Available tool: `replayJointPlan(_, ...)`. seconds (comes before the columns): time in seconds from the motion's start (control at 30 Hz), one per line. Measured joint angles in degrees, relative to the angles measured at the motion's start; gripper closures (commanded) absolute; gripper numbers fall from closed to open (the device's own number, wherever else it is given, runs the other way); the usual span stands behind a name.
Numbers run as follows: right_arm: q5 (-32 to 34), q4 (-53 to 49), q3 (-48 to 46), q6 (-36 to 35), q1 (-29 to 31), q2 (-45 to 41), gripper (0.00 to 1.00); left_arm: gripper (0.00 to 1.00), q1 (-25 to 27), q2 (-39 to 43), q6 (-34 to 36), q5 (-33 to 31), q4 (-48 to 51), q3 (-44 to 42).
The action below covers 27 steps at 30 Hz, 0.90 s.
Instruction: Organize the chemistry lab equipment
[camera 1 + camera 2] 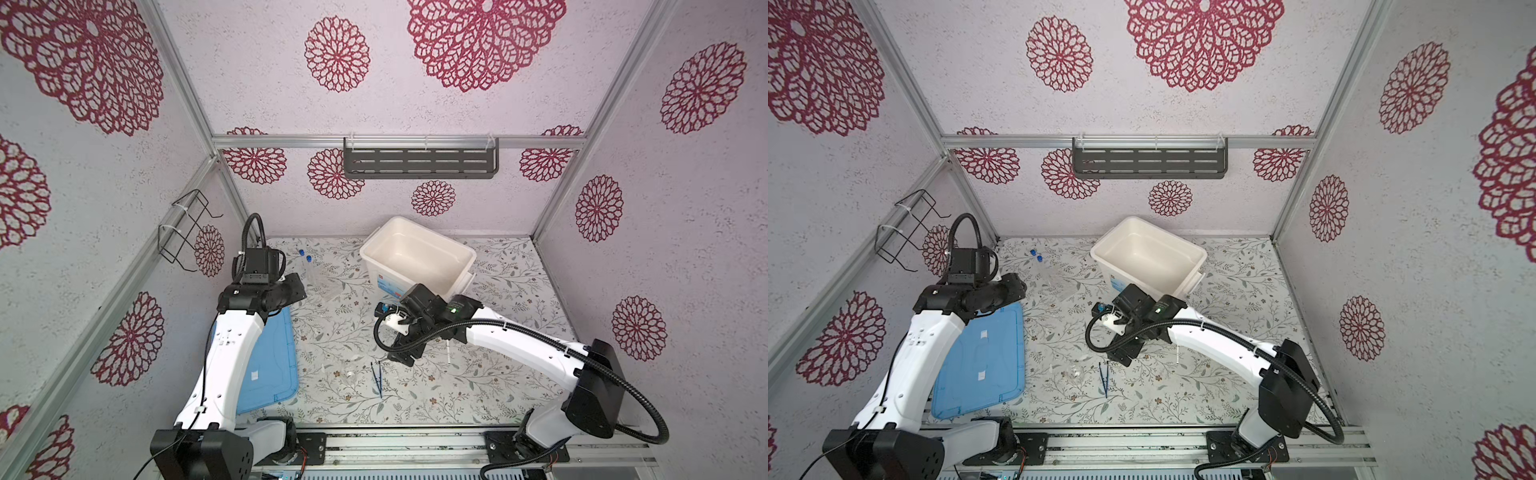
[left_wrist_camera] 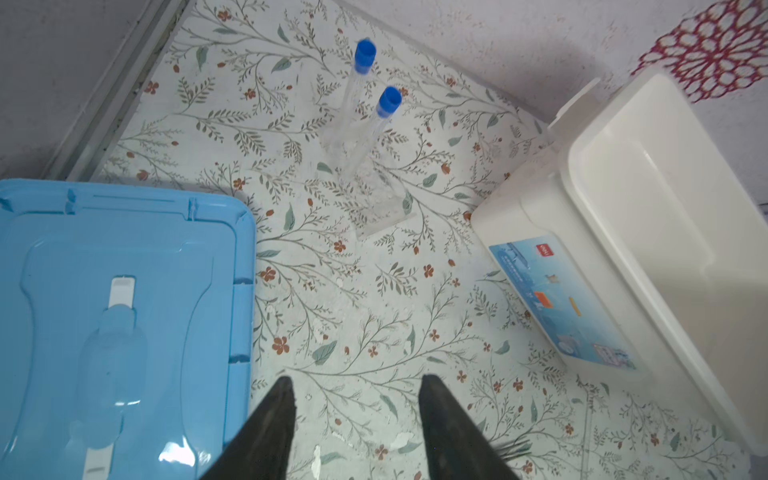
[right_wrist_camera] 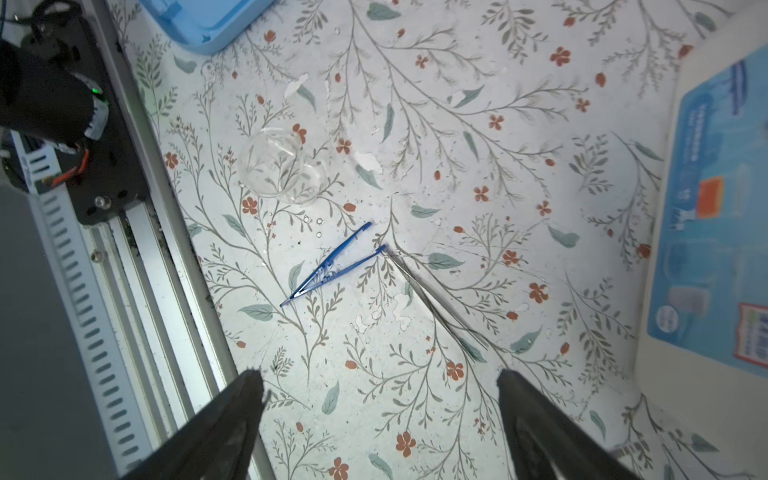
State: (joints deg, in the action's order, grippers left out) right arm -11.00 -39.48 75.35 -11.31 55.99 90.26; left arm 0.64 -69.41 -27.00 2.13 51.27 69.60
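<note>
My right gripper moves down past the tweezers onto the far rim of the small clear vessel (image 1: 353, 366) (image 3: 282, 166) next, since the vessel's upturned opening leaves room for one finger.
Two clear tubes with blue caps (image 2: 388, 102) (image 1: 309, 258) stand in a clear stand at the back left of the table. My left gripper (image 2: 355, 380) (image 1: 296, 286) hovers short of them, over the lid's edge, open and empty. Dark blue tweezers (image 3: 328, 268) (image 1: 377, 379) lie near the front, their tips touching a thin silvery tool (image 3: 436, 299). A small clear vessel (image 3: 282, 166) (image 1: 1075, 372) sits beside them. A thin white rod (image 1: 449, 353) lies under my right arm. My right gripper (image 3: 378, 374) (image 1: 401, 355) hangs above the tweezers, open wide and empty.
A big white tub (image 1: 365, 249) (image 2: 540, 216) stands at the back centre, close behind my right wrist. A flat light-blue lid (image 1: 270, 365) (image 2: 124, 291) lies at the left under my left arm. A black shelf (image 1: 419, 162) and a wire basket (image 1: 187, 228) hang on the walls.
</note>
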Motion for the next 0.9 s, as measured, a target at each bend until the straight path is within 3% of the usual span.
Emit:
replayJointPlan(0.07,-0.3,1.9,0.8,-1.4,2.1,2.6,0.08,0.39,-0.8,1.0,-0.4,0.4,0.7,-2.2)
replayJointPlan(0.17,-0.6,5.3,3.3,-2.3,4.7,7.9,0.2,0.31,-3.2,2.6,-1.5,0.9,0.9,-5.2)
replayJointPlan(0.2,-0.8,6.4,4.4,-1.8,5.2,9.7,0.23,0.25,-4.0,3.1,-2.0,1.1,0.9,-5.9)
replayJointPlan(0.23,-1.0,7.5,5.7,-1.1,5.8,11.8,0.25,0.09,-4.9,3.7,-2.4,1.0,1.0,-6.5)
replayJointPlan(0.27,-1.2,8.5,6.9,-0.5,6.1,13.6,0.27,0.02,-5.6,4.3,-2.8,0.9,1.1,-6.8)
replayJointPlan(0.53,-1.4,8.9,14.3,3.8,6.4,22.7,0.44,0.03,-11.8,5.9,-6.7,0.2,1.3,-10.1)
replayJointPlan(0.8,-2.6,3.6,21.6,5.5,7.3,30.2,0.51,0.02,-13.2,5.9,-7.1,0.3,1.2,-11.1)
replayJointPlan(0.9,-2.7,2.1,21.7,6.2,7.9,31.6,0.64,0.02,-13.2,6.1,-7.1,0.3,1.1,-11.3)
